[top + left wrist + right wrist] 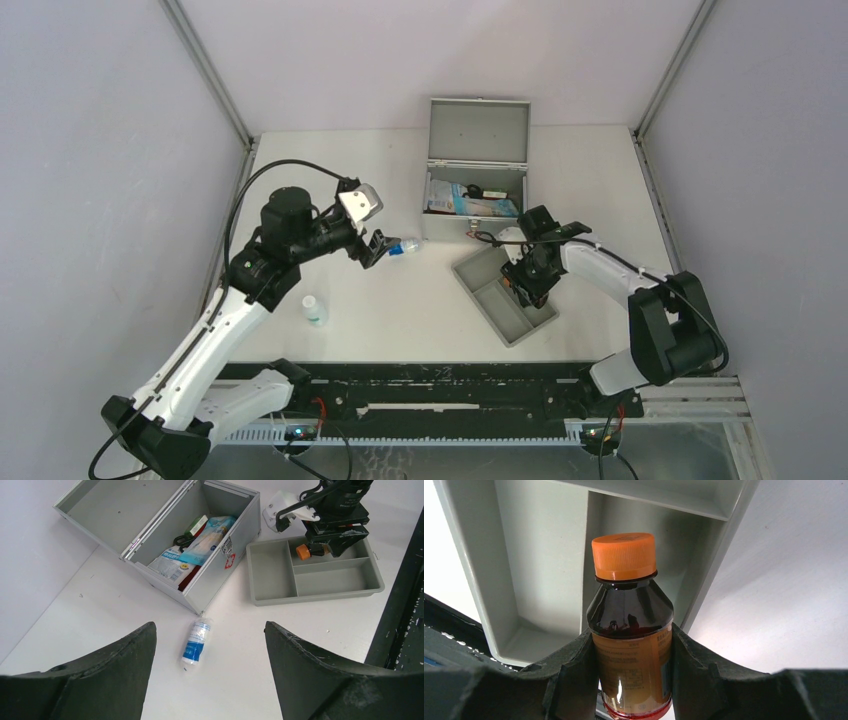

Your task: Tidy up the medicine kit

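Observation:
I need to lower my right gripper next into the empty narrow section of the grey tray beneath the brown bottle [663, 564], beside the divider, and release the bottle there.
The medicine kit [478, 130] is a grey metal box standing open at the back centre, lid up, with packets inside; it also shows in the left wrist view [210, 587]. My right gripper [527, 283] is shut on a brown bottle with an orange cap [629, 605], held over the shallow grey tray [490, 300]. The right wrist view shows the tray compartments [539, 555] behind the bottle. My left gripper [375, 250] is open and empty, just left of a blue-and-white wrapped roll [407, 246]. That roll [196, 642] lies on the table just beyond the tips of my left fingers, by the kit's front corner.
A small white bottle [315, 310] stands on the table near my left arm. The tray [272, 575] sits right in front of the kit. Grey walls enclose the table on three sides. A black rail runs along the near edge.

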`<state>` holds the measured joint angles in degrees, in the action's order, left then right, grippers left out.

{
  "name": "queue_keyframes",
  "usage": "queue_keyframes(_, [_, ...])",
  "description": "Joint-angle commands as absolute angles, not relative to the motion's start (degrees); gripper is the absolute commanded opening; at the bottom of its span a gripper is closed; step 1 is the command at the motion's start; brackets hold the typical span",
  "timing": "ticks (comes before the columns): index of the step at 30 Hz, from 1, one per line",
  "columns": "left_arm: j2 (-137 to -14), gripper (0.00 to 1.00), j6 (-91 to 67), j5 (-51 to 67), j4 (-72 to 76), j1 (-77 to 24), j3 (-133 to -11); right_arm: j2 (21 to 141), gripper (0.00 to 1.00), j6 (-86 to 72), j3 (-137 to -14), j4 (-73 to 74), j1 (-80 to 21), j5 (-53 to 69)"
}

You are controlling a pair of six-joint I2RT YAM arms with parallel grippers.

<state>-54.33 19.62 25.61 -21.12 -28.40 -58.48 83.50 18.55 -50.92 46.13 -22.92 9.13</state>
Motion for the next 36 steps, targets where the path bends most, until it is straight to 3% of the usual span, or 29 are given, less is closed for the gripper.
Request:
queue_keyframes(1, [-53.1, 0.84, 20.6, 25.3, -19.8, -28.1, -56.8, 83.9, 0.34, 17.0, -51.1, 44.3, -23.0, 7.2])
queue_keyframes(8, [-53.1, 0.84, 20.7, 25.1, -19.8, -28.1, -56.9, 84.3, 0.34, 16.3, -51.1, 42.2, -20.2, 1.4])
queue_keyframes(17, [-53.2, 0.84, 21.0, 24.9, -19.8, -28.1, -56.8, 83.4, 0.38, 19.3, -49.6, 42.9, -20.3, 5.0])
queue_keyframes(31, [-53.0, 0.84, 21.0, 24.9, -19.7, -28.1, -56.7, 82.0, 0.57, 22.1, -48.3, 43.4, -19.7, 7.3])
queue_keyframes(36, [-53.0, 0.84, 21.2, 24.8, -19.7, -28.1, -56.6, 81.3, 0.59, 22.2, -49.1, 44.2, -19.4, 7.9])
